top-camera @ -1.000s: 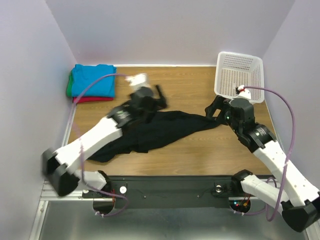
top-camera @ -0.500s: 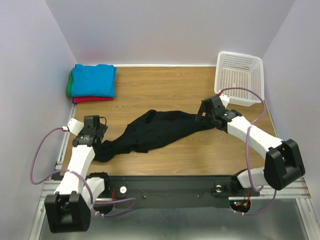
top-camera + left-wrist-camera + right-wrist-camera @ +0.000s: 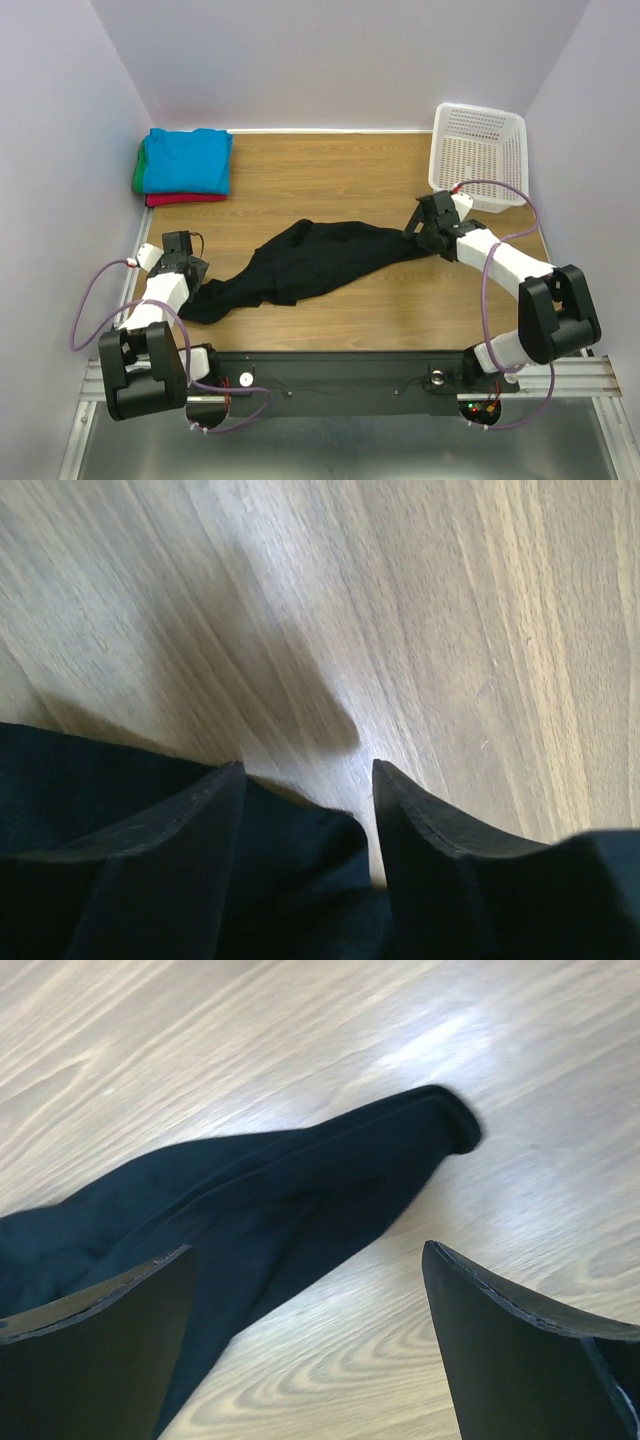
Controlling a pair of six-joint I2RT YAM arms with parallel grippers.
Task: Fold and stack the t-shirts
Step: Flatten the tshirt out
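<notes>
My right gripper comes down onto the narrow tip of the black t-shirt next and closes on it, since that tip lies just below its wide-open fingers.
A plain black t-shirt (image 3: 310,262) lies stretched and crumpled across the wooden table, running from near left to mid right. My left gripper (image 3: 192,276) sits low at its left end. In the left wrist view the left gripper (image 3: 309,765) has its jaws partly apart, with a fold of the black t-shirt (image 3: 300,875) between them and a slit of bare wood beside the right finger (image 3: 440,870). My right gripper (image 3: 418,226) stands wide open over the shirt's right tip (image 3: 330,1175); nothing is held. Folded turquoise, green and red t-shirts (image 3: 186,163) are stacked at the far left.
A white lattice basket (image 3: 478,150) stands at the far right corner, just behind the right arm. Purple cables loop from both wrists. Pale walls close the table on three sides, the left one near the left gripper.
My left arm has swung from the shirt's middle back to its near-left end and dropped low, its jaws narrowing around a fold. The right arm shifted slightly and stays open.
</notes>
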